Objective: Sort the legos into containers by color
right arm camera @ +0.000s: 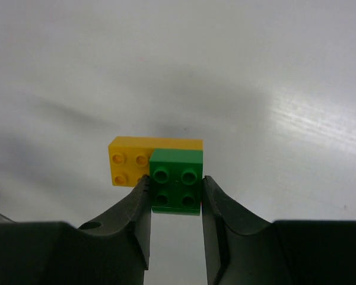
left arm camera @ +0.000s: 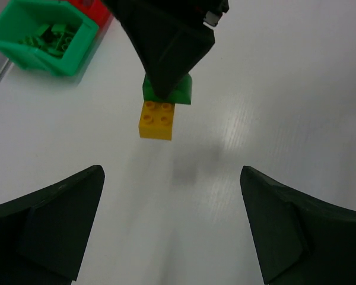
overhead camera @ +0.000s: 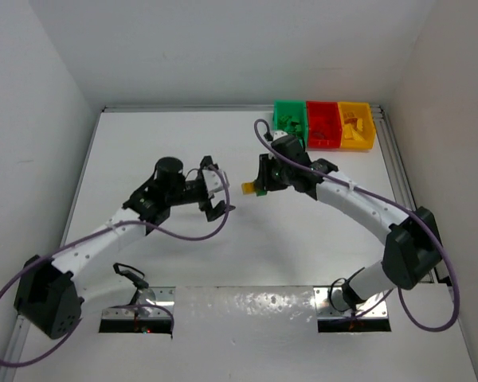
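Observation:
The green lego in my right gripper should go outward over the green bin and be let go there only after my left gripper pulls the yellow lego off it, because green bricks are already in that bin.
My right gripper is shut on a green lego that is joined to a yellow lego. The pair hangs a little above the white table, with its shadow below it. The left wrist view shows the same yellow lego and green lego under the right gripper's black fingers. My left gripper stands open and empty, just short of them. From above, the left gripper faces the right gripper mid-table. The containers stand at the back right: green, red, yellow-orange.
The green bin holds several green bricks and the red bin sits beside it. White walls enclose the table on the left, back and right. Purple cables loop off both arms.

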`<state>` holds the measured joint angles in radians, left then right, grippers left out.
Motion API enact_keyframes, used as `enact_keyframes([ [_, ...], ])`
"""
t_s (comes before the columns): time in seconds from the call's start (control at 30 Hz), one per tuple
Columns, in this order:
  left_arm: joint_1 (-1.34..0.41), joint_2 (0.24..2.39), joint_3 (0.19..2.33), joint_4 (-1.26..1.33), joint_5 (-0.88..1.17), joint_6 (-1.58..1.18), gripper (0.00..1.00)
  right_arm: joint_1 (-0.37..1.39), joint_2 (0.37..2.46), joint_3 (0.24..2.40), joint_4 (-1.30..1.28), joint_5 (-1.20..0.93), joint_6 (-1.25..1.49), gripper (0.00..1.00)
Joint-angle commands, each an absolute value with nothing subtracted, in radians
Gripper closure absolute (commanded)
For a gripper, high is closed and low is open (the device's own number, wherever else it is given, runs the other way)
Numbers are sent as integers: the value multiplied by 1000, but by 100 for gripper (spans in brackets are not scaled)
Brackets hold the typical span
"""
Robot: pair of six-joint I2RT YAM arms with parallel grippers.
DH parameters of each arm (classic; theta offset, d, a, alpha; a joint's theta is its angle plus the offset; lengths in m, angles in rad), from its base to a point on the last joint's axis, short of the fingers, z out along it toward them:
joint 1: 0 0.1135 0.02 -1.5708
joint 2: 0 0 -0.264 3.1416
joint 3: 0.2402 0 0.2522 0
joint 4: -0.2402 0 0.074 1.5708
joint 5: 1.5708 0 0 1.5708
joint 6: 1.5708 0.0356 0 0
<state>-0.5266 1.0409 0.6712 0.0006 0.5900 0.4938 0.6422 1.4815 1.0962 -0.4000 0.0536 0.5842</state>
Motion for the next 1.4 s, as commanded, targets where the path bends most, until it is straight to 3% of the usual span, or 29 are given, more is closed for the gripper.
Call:
enact_keyframes([
  [0.0,-522,1172,854,-99,706,682,4,586,1528,1166,-319,-142,398,100],
  [0.17,-525,1360,1066,-293,615,908,6,549,1614,1256,-291,-218,403,100],
  [0.27,-519,1442,1080,-279,583,1023,15,549,1637,1298,-264,-183,463,100],
  [0.47,-391,1488,1094,-123,823,876,9,551,1637,1290,-233,-68,502,100],
  [0.93,-425,1595,1037,70,809,882,11,549,1638,1244,-199,-81,508,100],
  [1.03,-433,1601,1023,109,785,859,15,549,1641,1253,-193,-95,499,100],
  [1.23,-434,1638,1072,80,810,859,36,551,1667,1272,-178,-104,494,100],
  [1.37,-437,1677,1104,55,836,854,43,551,1693,1305,-192,-107,495,100],
])
